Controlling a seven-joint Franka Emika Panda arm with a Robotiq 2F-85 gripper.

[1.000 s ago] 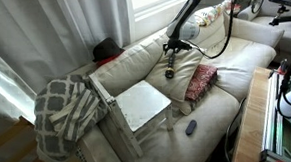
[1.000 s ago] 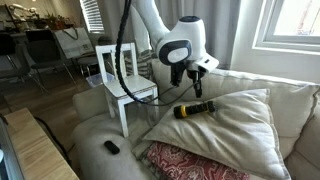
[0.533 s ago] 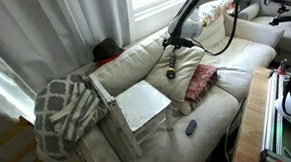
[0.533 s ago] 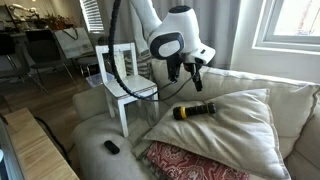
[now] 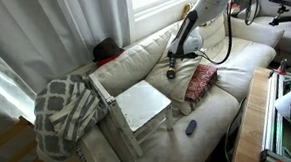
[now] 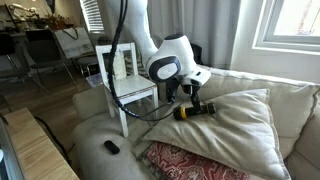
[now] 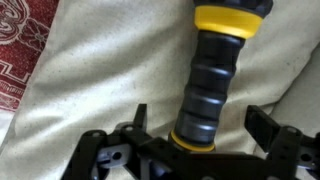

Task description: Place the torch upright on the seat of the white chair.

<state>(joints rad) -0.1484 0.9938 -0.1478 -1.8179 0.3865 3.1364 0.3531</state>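
Observation:
My gripper moves down to the black handle (image 5: pixel 172 64) (image 7: pixel 206 90) between the yellow rings of the torch next.
The torch (image 7: pixel 213 75), black with yellow rings, lies on its side on a cream sofa cushion (image 6: pixel 235 125). In both exterior views the torch (image 6: pixel 196 109) (image 5: pixel 171 71) is small under the arm. My gripper (image 7: pixel 200 128) is low over it and open. One finger (image 7: pixel 140 118) stands on each side of the torch's end, with a gap between each finger and the torch. In an exterior view the gripper (image 6: pixel 190 93) hangs just above the torch. The white chair (image 6: pixel 128 88) stands at the sofa's end, its flat seat (image 5: pixel 142 103) bare.
A red patterned cushion (image 5: pixel 200 81) (image 6: pixel 190 162) lies next to the torch. A small dark-blue oval gadget (image 5: pixel 191 127) (image 6: pixel 111 147) rests on the sofa seat. A checked blanket (image 5: pixel 62 115) hangs over the sofa arm beside the chair.
The arm has come down from above the cushion to the torch, and the jaws have stayed open. The torch has stayed where it lay.

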